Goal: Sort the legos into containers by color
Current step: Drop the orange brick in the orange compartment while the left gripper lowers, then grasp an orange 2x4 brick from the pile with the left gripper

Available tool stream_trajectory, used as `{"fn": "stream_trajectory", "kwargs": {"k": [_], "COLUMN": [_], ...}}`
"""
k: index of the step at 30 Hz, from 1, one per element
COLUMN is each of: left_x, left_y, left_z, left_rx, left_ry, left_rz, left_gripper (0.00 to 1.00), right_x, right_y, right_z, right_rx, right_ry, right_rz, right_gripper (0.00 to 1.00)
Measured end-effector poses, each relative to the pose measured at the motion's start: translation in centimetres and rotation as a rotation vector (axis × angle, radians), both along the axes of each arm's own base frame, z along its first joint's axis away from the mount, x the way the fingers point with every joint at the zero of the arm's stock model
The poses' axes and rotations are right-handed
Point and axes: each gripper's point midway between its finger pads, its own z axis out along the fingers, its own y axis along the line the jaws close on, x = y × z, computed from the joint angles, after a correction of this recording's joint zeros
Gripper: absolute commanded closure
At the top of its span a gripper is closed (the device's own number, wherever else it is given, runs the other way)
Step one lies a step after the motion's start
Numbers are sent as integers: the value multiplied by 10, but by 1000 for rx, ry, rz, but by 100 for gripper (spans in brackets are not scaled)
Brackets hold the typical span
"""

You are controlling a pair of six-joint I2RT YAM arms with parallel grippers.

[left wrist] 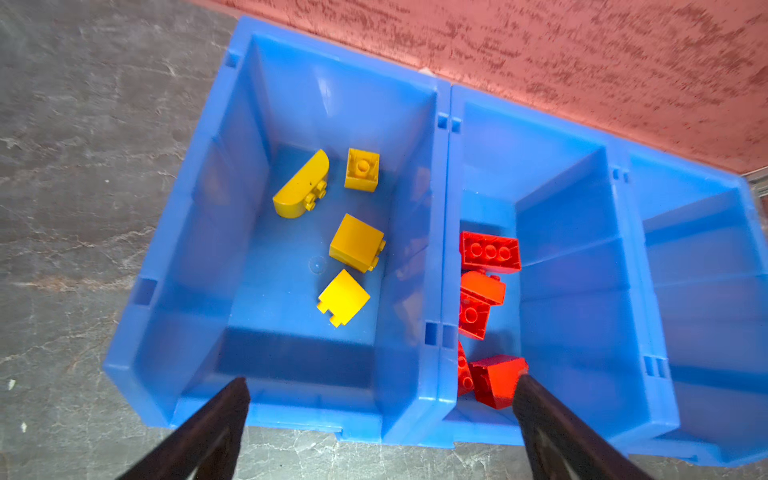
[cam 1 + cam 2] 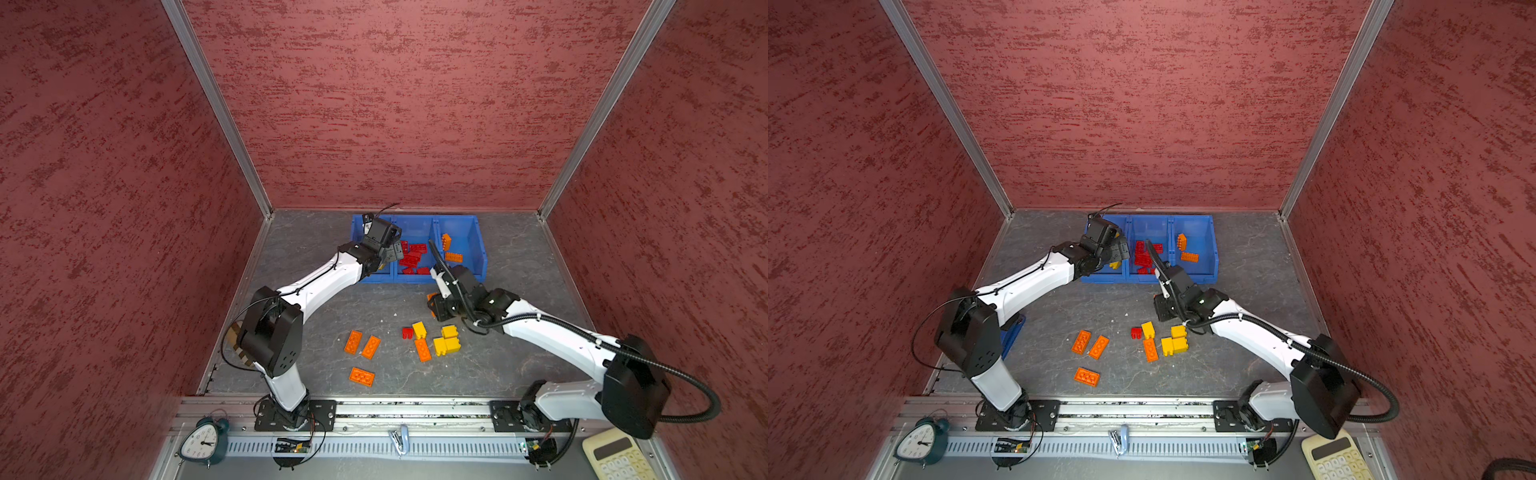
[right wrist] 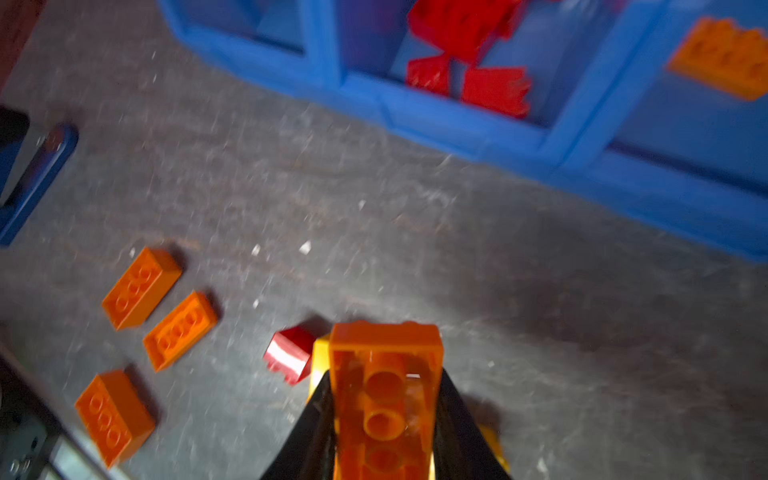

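Note:
Only orange legos lie in the third container [image 2: 464, 244], so my right gripper will rise outward past the container's front rim and release the orange lego inside.
Three joined blue containers [image 2: 478, 249] stand at the back. In the left wrist view my left gripper [image 1: 382, 382] hangs open and empty above the front rim between two containers [image 1: 137, 332]: the one with yellow legos [image 1: 357, 243] and the one with red legos [image 1: 490, 251]. The third holds orange legos [image 2: 453, 257]. My right gripper [image 3: 385, 374] is shut on an orange lego [image 3: 386, 357], hollow underside facing the camera, high above the table in front of the containers [image 3: 457, 124]. Loose orange legos [image 2: 362, 376], yellow legos [image 2: 446, 345] and a small red lego [image 2: 407, 332] lie on the table.
Red textured walls close in the grey table on three sides. At the front rail stand a green alarm clock [image 2: 203, 442] and a cream calculator [image 2: 615, 455]. A flat blue piece [image 2: 1013, 336] lies by the left arm's elbow.

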Motion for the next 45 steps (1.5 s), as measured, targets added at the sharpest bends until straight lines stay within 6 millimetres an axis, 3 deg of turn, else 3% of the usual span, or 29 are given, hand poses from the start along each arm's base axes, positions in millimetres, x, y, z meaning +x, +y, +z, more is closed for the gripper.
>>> {"fn": "stream_trajectory", "kwargs": {"k": [6,10,13,18,22,29,30,31,39,42,45], "left_x": [-11,-19,-27,-41,-54,-94,-103,-112,-199,-220,-235], "left_y": [14,21,27,37,46,66,69,72,84,84,85], "left_z": [22,21,14,3,-1,-22,-28,-34,-94,-116,-134], "left_rx": [-16,-7,9,29,48,109,123,136,167,155,155], "left_ry": [-43,-34,-12,29,60,172,201,231,501,581,645], "left_rz": [38,54,64,77,87,89,82,77,3,-18,-28], "left_gripper": [0,0,1,1,0,0,0,0,9,10,17], "right_x": [96,139,171,210,222,220,217,215,193,191,191], "right_y": [-64,-101,-115,-110,-105,-100,-101,-101,-110,-111,-111], "right_z": [34,30,27,22,14,18,21,24,41,39,37], "right_rx": [85,65,32,6,-2,12,17,20,74,93,100], "right_ry": [-235,-262,-271,-276,-262,-256,-261,-266,-304,-306,-306], "right_rz": [-299,-414,-441,-427,-414,-385,-387,-388,-437,-450,-453], "right_gripper": [79,77,75,63,45,22,16,3,1,1,1]}}
